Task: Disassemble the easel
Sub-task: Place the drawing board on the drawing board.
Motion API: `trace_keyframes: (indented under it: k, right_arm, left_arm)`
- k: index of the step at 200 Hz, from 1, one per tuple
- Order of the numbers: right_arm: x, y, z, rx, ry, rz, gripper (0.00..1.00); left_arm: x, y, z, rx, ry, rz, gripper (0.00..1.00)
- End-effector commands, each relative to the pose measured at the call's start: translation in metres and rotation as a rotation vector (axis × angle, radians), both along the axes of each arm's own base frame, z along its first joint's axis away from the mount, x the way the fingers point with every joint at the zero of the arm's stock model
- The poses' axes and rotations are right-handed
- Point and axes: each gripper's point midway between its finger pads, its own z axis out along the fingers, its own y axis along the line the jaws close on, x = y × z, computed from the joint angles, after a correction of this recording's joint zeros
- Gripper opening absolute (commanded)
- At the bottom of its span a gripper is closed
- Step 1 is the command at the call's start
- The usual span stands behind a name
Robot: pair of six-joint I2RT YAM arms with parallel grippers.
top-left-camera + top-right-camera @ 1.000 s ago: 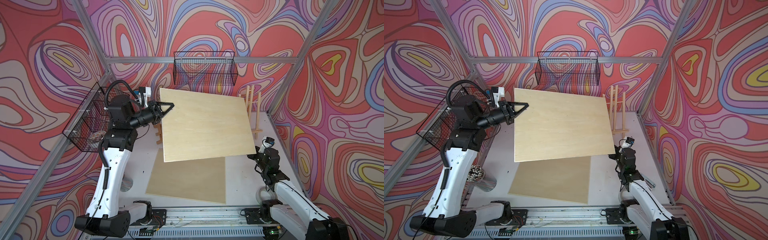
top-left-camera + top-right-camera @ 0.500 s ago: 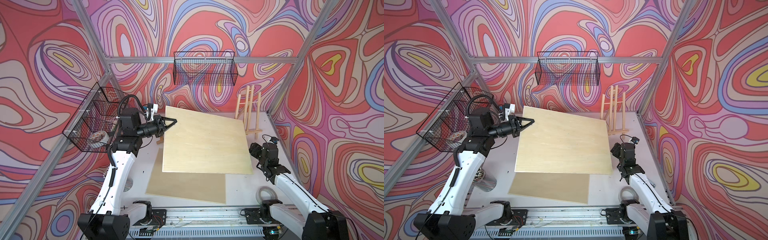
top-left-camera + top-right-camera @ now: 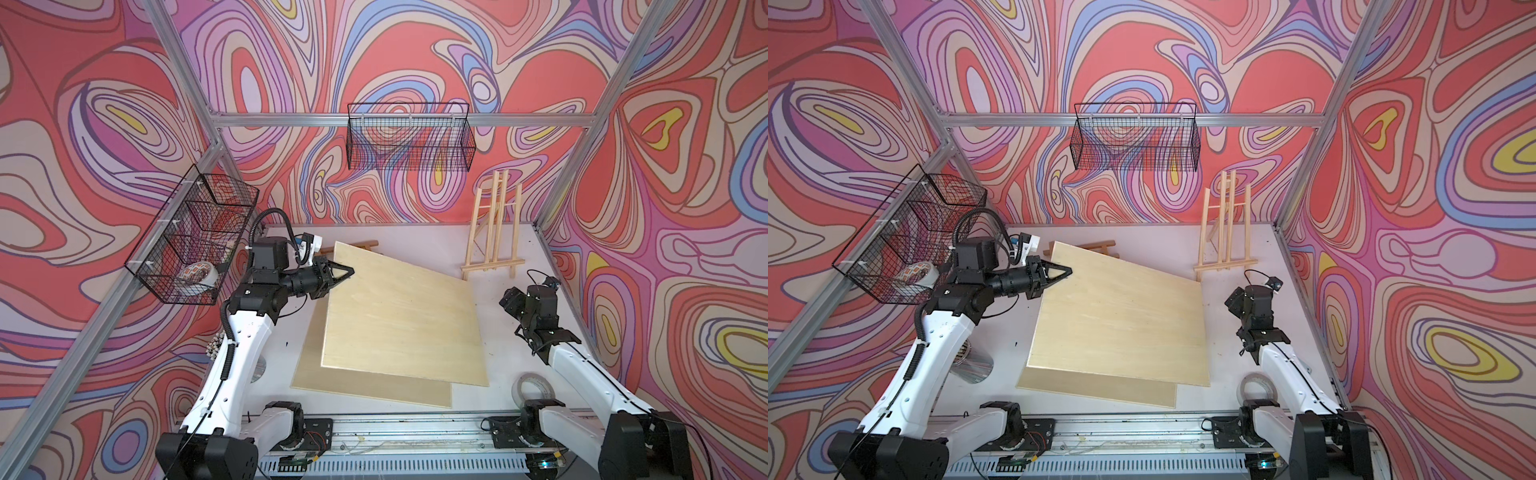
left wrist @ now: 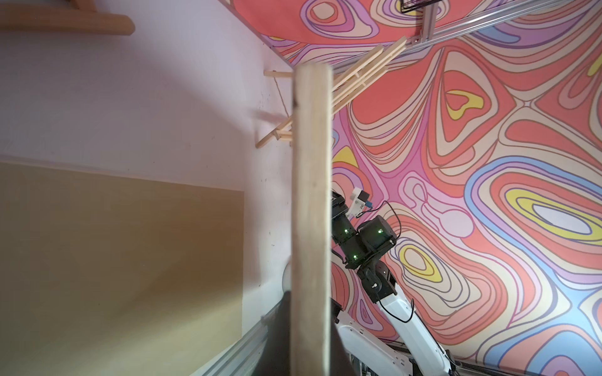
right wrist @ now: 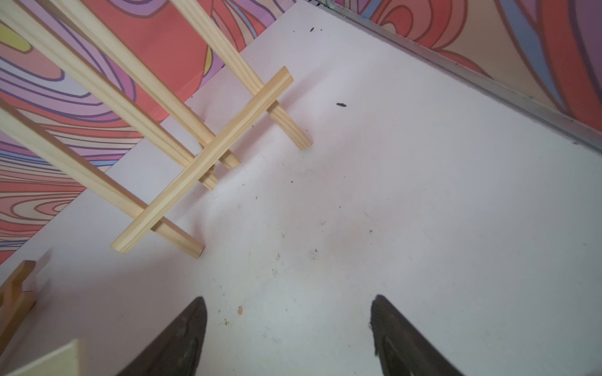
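My left gripper needs to lower the large plywood board's raised edge next, down toward the second board that lies flat, and let go of it, because that edge is held high.
A pale wooden easel (image 3: pixel 492 232) (image 3: pixel 1225 232) stands upright at the back right, and its ledge and legs show in the upper left of the right wrist view (image 5: pixel 202 159). My left gripper (image 3: pixel 347 272) (image 3: pixel 1065 272) (image 4: pixel 309 325) is shut on the left edge of a large plywood board (image 3: pixel 399 316) (image 3: pixel 1121 324) (image 4: pixel 311 195). The board is tilted, sloping down to the right above a second board (image 3: pixel 332 374) that lies flat. My right gripper (image 3: pixel 508 299) (image 3: pixel 1233 301) (image 5: pixel 288 301) is open and empty, right of the board, facing the easel's foot.
A darker wooden frame (image 3: pixel 357 246) lies behind the boards. Wire baskets hang on the back wall (image 3: pixel 409 137) and the left wall (image 3: pixel 191 241). A tape roll (image 3: pixel 534 388) lies at the front right and a metal cup (image 3: pixel 973 365) under the left arm.
The held board has come down from the air until its right edge is close to the table. My right gripper has opened wider and swung away from the board's right edge toward the easel.
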Motion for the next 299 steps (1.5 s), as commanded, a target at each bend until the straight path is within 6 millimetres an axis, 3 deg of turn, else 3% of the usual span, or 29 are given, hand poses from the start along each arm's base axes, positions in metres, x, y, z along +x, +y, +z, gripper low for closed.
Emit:
trace_keyframes:
  k: [1, 92, 151, 222, 240, 299]
  right_arm:
    - [0.011, 0.023, 0.003, 0.05, -0.048, 0.132, 0.8]
    - [0.035, 0.084, -0.033, 0.243, 0.046, 0.441, 0.73]
    - [0.036, 0.109, -0.045, 0.368, 0.054, 0.548, 0.72]
    - [0.033, 0.12, -0.057, 0.47, 0.065, 0.566, 0.74]
    - [0.031, 0.121, -0.061, 0.487, 0.07, 0.561, 0.74]
    - [0.022, 0.126, -0.085, 0.545, 0.125, 0.555, 0.76]
  left_arm:
    - [-0.022, -0.009, 0.015, -0.073, 0.0, -0.069, 0.0]
    - [0.0, -0.006, -0.049, -0.013, 0.12, -0.06, 0.0]
    - [0.004, 0.015, -0.103, 0.179, 0.208, -0.015, 0.0]
    - [0.018, 0.045, -0.152, 0.41, 0.315, 0.029, 0.02]
    - [0.017, 0.055, -0.164, 0.444, 0.335, 0.054, 0.11]
    - [0.017, 0.09, -0.184, 0.539, 0.397, 0.141, 0.22]
